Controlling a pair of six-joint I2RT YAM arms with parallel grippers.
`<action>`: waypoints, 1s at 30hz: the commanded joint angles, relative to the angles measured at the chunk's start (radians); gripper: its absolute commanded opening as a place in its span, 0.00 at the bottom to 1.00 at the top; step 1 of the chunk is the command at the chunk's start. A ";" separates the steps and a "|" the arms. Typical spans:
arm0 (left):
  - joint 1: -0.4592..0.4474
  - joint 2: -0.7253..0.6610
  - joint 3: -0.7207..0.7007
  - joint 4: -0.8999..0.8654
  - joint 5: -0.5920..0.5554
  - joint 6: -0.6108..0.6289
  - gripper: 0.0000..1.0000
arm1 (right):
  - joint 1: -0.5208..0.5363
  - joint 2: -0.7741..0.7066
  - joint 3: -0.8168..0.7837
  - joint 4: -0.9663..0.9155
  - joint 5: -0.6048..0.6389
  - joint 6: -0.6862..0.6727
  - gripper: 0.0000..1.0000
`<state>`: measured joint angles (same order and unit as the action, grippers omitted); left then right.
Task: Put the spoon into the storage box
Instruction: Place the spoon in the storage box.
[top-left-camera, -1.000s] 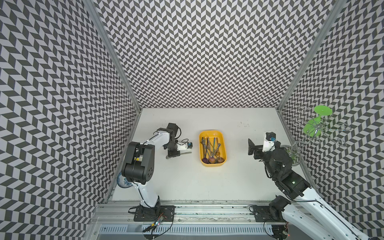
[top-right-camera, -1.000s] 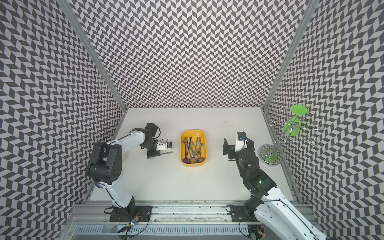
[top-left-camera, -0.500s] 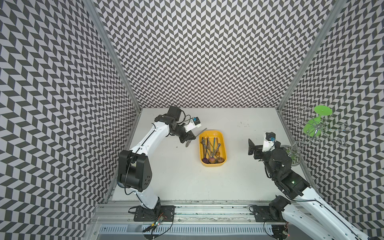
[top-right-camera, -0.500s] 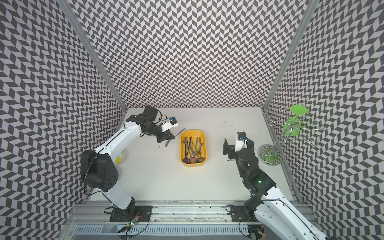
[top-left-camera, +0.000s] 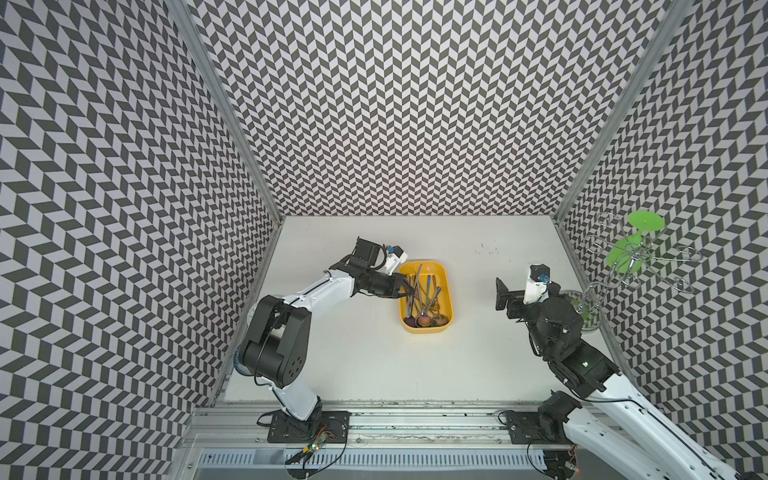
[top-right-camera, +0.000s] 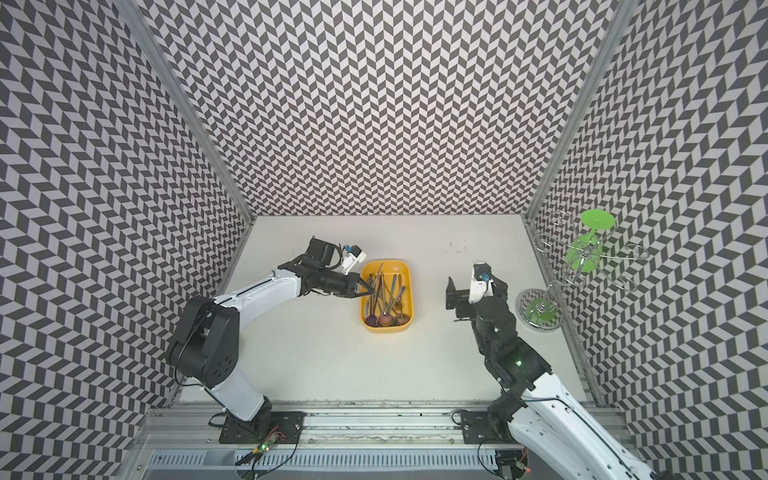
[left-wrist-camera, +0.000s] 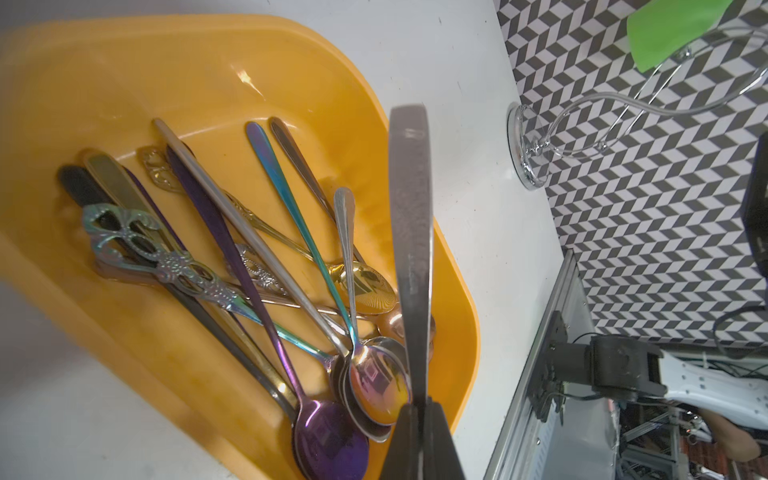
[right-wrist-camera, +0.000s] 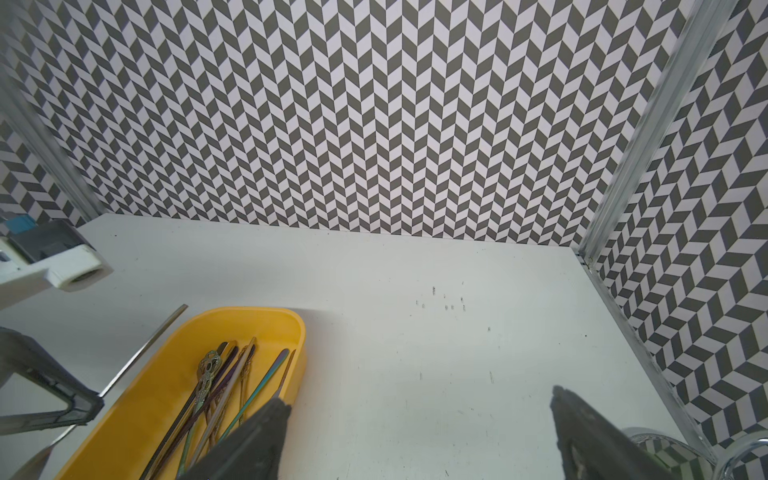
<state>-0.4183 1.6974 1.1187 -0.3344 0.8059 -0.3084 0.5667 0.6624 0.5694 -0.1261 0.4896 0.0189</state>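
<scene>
The grey-handled spoon is still held at a slant above the storage box's rim. I need to move my left gripper a little farther past that rim next, and lower into the storage box, to let go of the spoon.
The storage box is a shallow yellow tray in mid-table with several spoons lying in it, seen in both top views. My left gripper hangs over the box's left side, shut on a grey-handled spoon. That spoon's handle sticks out past the jaws above the box. In the right wrist view the same spoon slants over the box's rim. My right gripper stands open and empty to the right of the box, off the table.
A chrome wire stand carrying a green glass sits at the right wall, its round base just beyond my right arm. A plate's edge peeks out behind the left arm by the left wall.
My left arm has risen from the table left of the box and swung right, bringing the spoon over the box. The right arm has stayed still.
</scene>
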 joint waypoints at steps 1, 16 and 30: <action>-0.034 0.026 0.007 0.113 -0.005 -0.169 0.00 | 0.006 -0.004 -0.011 0.046 0.003 0.004 1.00; -0.028 0.086 0.051 0.129 -0.071 -0.217 0.25 | 0.006 0.026 -0.022 0.054 0.005 0.001 1.00; 0.080 -0.165 0.026 0.122 -0.171 -0.036 0.70 | 0.006 -0.021 -0.187 0.286 0.041 -0.075 1.00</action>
<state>-0.3595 1.5993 1.1465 -0.2264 0.6739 -0.4263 0.5667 0.6579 0.4229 0.0204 0.4919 -0.0132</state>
